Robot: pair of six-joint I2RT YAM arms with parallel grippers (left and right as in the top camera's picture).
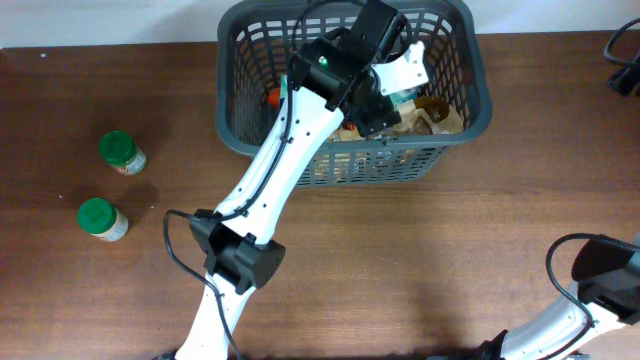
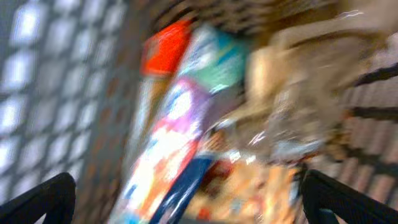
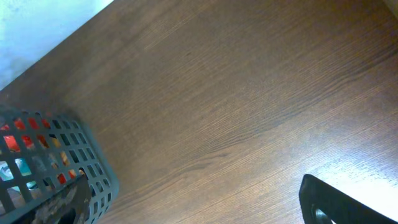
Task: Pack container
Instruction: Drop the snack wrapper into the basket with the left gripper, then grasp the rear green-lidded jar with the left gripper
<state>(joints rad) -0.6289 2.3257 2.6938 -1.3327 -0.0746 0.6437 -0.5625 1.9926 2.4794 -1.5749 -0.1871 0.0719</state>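
The robot's left gripper needs to lift from the basket point(image 1: 455, 125) next, then go across and down onto the rear green-lidded jar point(image 1: 121, 151), because that jar is to the gripper's left in the overhead view.
The dark grey lattice basket point(image 1: 455, 125) stands at the back centre of the table. It holds several packets, among them a colourful packet point(image 2: 180, 143) and a tan bag point(image 1: 440, 112). My left gripper point(image 2: 186, 199) reaches down inside the basket over these packets. Its fingers are wide apart and nothing is between them; the view is blurred. My right gripper point(image 3: 199, 205) is open and empty over bare table at the back right. A corner of the basket point(image 3: 93, 180) shows in the right wrist view.
Two green-lidded jars stand on the table at the left, one point(image 1: 121, 152) behind the other point(image 1: 101, 218). Part of my right arm, with its black cable point(image 1: 625, 60), shows at the back right edge.
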